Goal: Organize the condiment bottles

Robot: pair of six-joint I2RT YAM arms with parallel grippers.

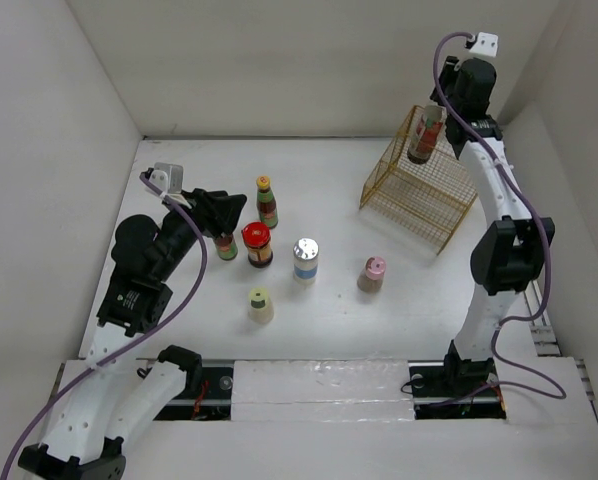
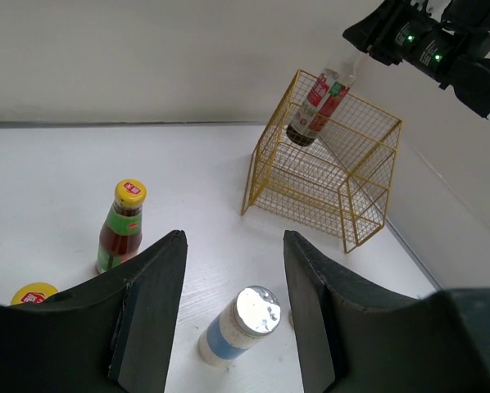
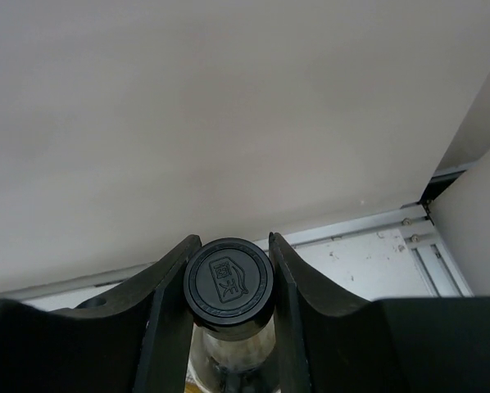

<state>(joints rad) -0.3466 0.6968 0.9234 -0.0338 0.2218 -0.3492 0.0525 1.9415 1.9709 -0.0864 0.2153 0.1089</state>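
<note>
I will next move my right gripper toward the basket's far corner [image 1: 405, 166], which is below it and to its left in the top view. I will then lower the bottle inside and let go of it.
My right gripper [image 1: 441, 108] is shut on the black-capped bottle [image 1: 426, 134] and holds it tilted above the gold wire basket [image 1: 419, 195]. The right wrist view shows its black cap [image 3: 229, 282] pinched between the fingers [image 3: 288, 278]. My left gripper [image 1: 235, 210] is open and empty. On the table stand a yellow-capped green-label bottle [image 1: 267, 202], a striped bottle [image 1: 226, 245], a red-capped jar [image 1: 257, 244], a silver-capped jar [image 1: 306, 259], a pink-capped jar [image 1: 372, 273] and a yellow-green-capped jar [image 1: 261, 305]. In the left wrist view the silver-capped jar [image 2: 241, 322] stands past the open gripper [image 2: 233, 237].
The basket [image 2: 327, 172] stands at the far right near the side wall. White walls close the table at the back and both sides. A yellow-and-red lid [image 2: 34, 293] shows at the left wrist view's lower left.
</note>
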